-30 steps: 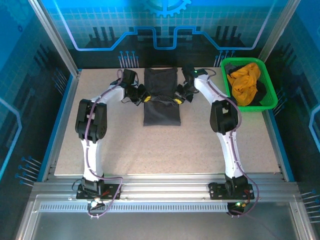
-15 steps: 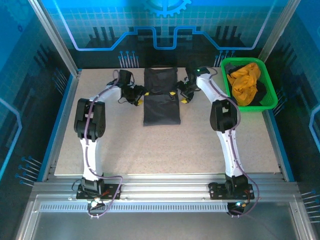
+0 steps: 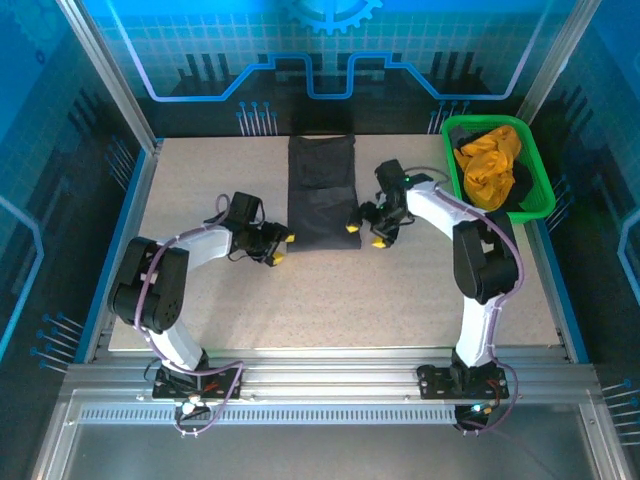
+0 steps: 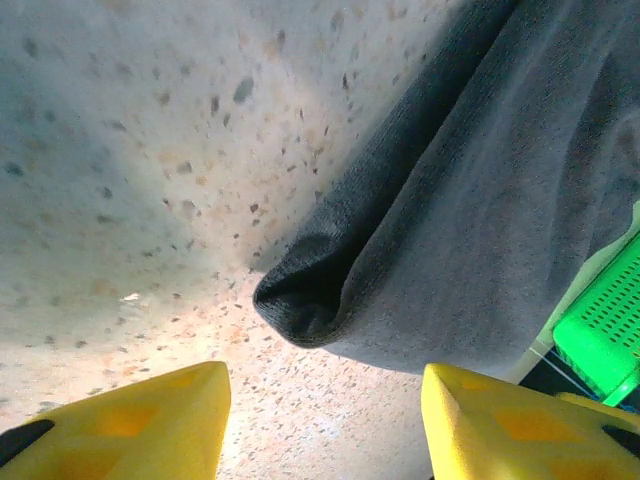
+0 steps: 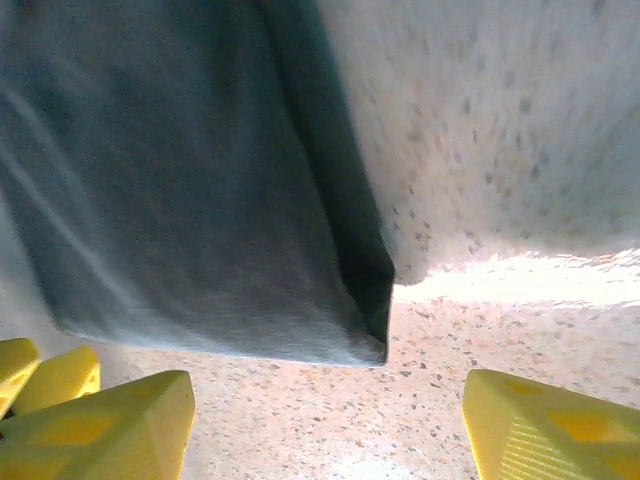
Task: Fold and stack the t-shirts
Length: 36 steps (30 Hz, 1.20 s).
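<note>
The near corner of the t-shirt is just ahead of my empty fingers, so I should next move my left gripper down in toward the black t-shirt [image 3: 322, 190] and close on that corner beside it.
The black t-shirt [image 3: 322, 190] lies folded into a long narrow strip at the middle back of the table. My left gripper [image 3: 280, 249] stands open just off its near left corner, and that rounded corner [image 4: 310, 300] sits ahead of my empty yellow fingertips [image 4: 130, 420]. My right gripper [image 3: 365, 234] is open beside the near right corner [image 5: 370, 330], with bare table between its fingertips [image 5: 550, 420]. The orange t-shirt [image 3: 490, 165] lies crumpled in the green basket [image 3: 545, 200].
The green basket stands at the back right corner, with dark cloth under the orange shirt. Its mesh wall [image 4: 600, 330] appears past the black shirt in the left wrist view. Speckled tabletop [image 3: 330, 300] stretches in front of the shirt.
Both grippers let go of the black shirt's mid-length edges, opened, and moved toward me to its near corners. The shirt now lies flat.
</note>
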### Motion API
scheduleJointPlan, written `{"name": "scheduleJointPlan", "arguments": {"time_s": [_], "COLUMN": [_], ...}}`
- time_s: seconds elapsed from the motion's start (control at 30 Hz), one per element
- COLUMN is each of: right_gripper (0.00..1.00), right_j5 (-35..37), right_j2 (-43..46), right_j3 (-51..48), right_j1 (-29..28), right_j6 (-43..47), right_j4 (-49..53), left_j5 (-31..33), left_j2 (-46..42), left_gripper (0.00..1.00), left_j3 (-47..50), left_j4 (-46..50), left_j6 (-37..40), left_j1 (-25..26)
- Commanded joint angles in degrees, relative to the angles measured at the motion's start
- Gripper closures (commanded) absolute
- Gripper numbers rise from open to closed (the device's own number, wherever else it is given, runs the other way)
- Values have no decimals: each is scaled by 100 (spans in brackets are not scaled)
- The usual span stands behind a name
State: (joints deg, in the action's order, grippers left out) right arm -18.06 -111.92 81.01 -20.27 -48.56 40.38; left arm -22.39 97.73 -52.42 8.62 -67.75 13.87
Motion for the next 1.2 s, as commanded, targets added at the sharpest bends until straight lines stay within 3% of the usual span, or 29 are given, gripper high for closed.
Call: {"name": "scheduleJointPlan", "arguments": {"time_s": [0.0,0.17,0.3,0.4,0.53,0.67,0.97,1.17], "right_gripper": [30,40,53,69,98,100,100,100], "right_j5": [-294,-386,-358,-310,-6,417,163,-106], "right_j2": [-107,-507,-753,-920,-998,-516,688,1558], "right_j3": [-204,-36,123,363,766,652,-824,-1992], "right_j1": [-28,-69,-100,-99,-100,-100,-541,-1010], "right_j6": [-375,-507,-659,-723,-723,-719,-703,-864], "right_j4": [-616,-636,-661,-683,-368,-101,45,204], "left_j5": [-140,-167,-207,-167,-83,101,-399,-711], "left_j2": [228,608,902,985,858,398,-740,-1784], "left_gripper": [46,49,65,79,100,100,100,100], "left_j3": [47,-71,-282,-409,-531,-434,637,1459], "left_j4": [-688,-998,-1127,-1122,-878,-455,-58,421], "left_j6": [-523,-611,-620,-608,-475,-238,-51,-68], "left_j1": [37,46,46,37,37,37,140,682]}}
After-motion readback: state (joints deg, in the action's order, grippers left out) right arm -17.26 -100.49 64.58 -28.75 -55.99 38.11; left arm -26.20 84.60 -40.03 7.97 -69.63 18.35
